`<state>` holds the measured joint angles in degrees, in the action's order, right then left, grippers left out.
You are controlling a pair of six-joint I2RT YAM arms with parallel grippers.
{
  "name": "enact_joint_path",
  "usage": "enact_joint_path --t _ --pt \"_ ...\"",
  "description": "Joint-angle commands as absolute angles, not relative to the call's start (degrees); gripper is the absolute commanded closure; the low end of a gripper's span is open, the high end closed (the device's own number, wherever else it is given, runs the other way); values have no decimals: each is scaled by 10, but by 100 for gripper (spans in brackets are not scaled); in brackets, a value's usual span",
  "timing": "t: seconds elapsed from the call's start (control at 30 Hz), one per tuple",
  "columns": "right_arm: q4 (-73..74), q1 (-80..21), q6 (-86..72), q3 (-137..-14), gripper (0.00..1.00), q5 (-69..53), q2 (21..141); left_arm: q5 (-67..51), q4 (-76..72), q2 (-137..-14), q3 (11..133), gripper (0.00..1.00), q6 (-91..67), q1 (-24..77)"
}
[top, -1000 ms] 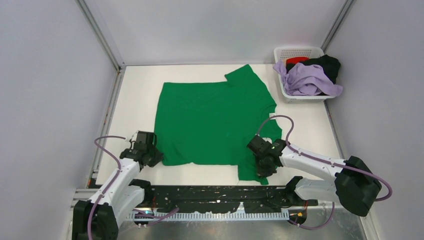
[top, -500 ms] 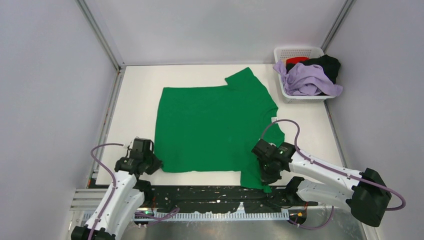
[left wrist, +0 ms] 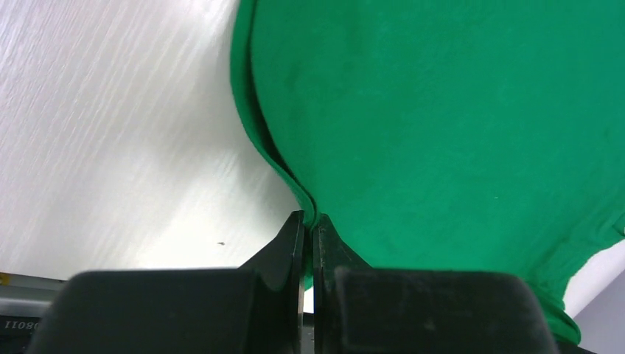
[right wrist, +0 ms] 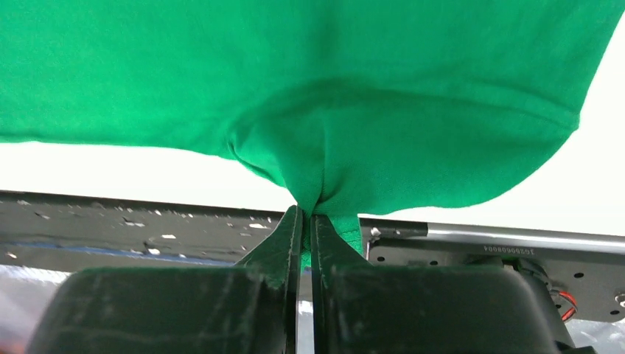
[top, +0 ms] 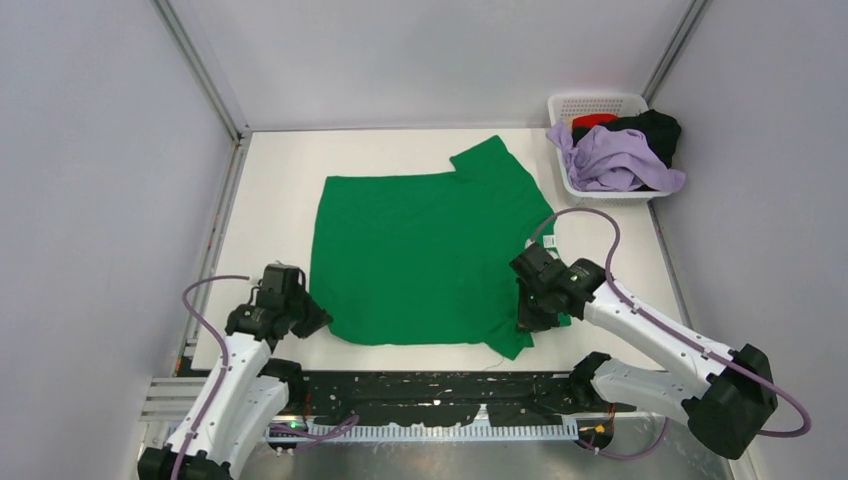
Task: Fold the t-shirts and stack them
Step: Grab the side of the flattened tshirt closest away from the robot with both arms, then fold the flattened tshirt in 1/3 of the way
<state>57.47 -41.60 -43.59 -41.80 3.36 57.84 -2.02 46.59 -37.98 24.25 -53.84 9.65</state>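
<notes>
My right gripper moves outward over the shirt's middle next, then opens, since both grippers pinch the shirt's near edge while the rest lies flat.
A bright green t-shirt point(top: 420, 250) lies spread on the white table point(top: 270, 190), one sleeve pointing to the far right. My left gripper point(top: 318, 322) is shut on the shirt's near left corner, and its jaws pinch the green hem point(left wrist: 309, 214) in the left wrist view. My right gripper point(top: 528, 318) is shut on the near right part of the shirt, lifting a bunched fold point(right wrist: 313, 188) above the table's front edge. Lavender point(top: 615, 160), black point(top: 655, 130) and red point(top: 595, 120) shirts lie heaped in the basket.
A white slotted plastic basket point(top: 590, 103) stands at the far right corner. Grey walls close in three sides. A black perforated rail point(top: 430, 395) runs along the near edge by the arm bases.
Both grippers dragged the shirt toward the near edge, then lifted it. The right gripper has risen, and the near right sleeve now hangs folded under it.
</notes>
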Motion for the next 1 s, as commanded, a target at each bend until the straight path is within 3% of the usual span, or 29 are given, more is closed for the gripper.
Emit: enact_joint_path --t 0.0,0.43,0.97 --pt "553 -358 -383 -482 95 16 610 -38 432 -432 308 100 -542 97" --pt "570 -229 -275 -658 95 -65 771 -12 449 -621 464 100 -528 84" --pt "558 -147 -236 -851 91 -81 974 -15 421 -832 616 100 -489 21"
